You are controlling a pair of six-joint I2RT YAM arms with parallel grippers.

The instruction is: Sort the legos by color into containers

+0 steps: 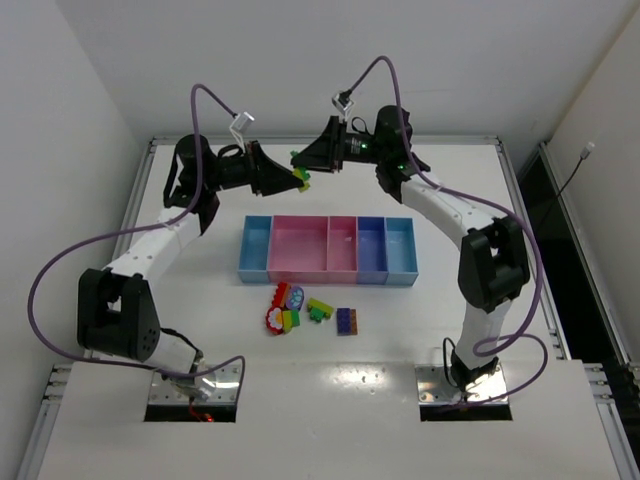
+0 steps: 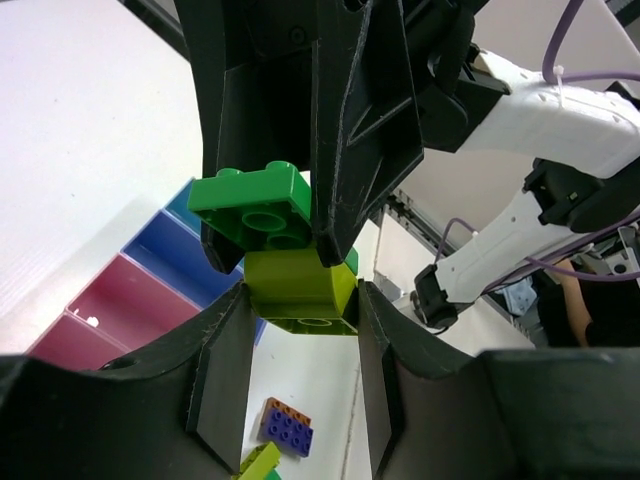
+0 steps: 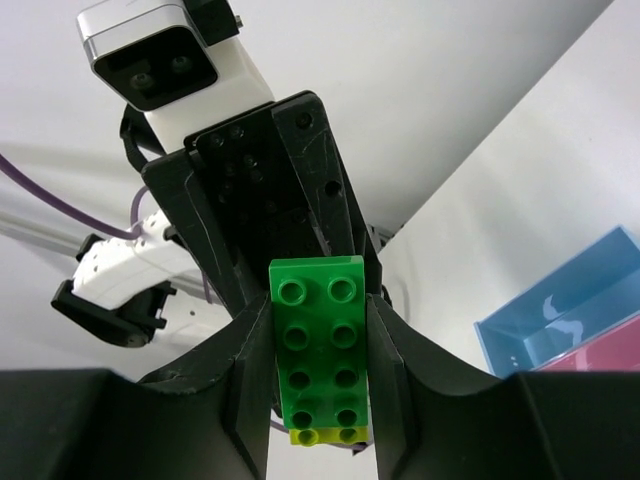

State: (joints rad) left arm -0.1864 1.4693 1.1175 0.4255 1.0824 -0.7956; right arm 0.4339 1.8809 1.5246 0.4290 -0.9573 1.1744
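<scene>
I should next move my right gripper back and down to let go of the green brick, because the empty light blue bin (image 1: pixel 402 252) beside the periwinkle one is below and back from it.
My left gripper (image 1: pixel 296 180) and right gripper (image 1: pixel 303 160) meet in the air beyond the containers (image 1: pixel 328 246). Between them is a green brick (image 3: pixel 320 345) stuck to a lime brick (image 2: pixel 297 288). In the left wrist view my left gripper (image 2: pixel 300 300) is shut on the lime brick, with the green brick (image 2: pixel 250 195) above it in the right gripper's fingers (image 2: pixel 345 150). In the right wrist view my right gripper (image 3: pixel 320 350) is shut on the green brick, with the lime brick (image 3: pixel 328 436) showing at its lower end. Other legos (image 1: pixel 285 308) lie on the table in front of the bins.
The five joined bins run light blue (image 1: pixel 256 247), wide pink (image 1: pixel 298 245), narrow pink (image 1: pixel 342 245), periwinkle (image 1: pixel 371 247), light blue (image 1: pixel 402 250). No bricks show in them. A lime-green piece (image 1: pixel 320 310) and a purple-orange piece (image 1: pixel 347 320) lie near the pile.
</scene>
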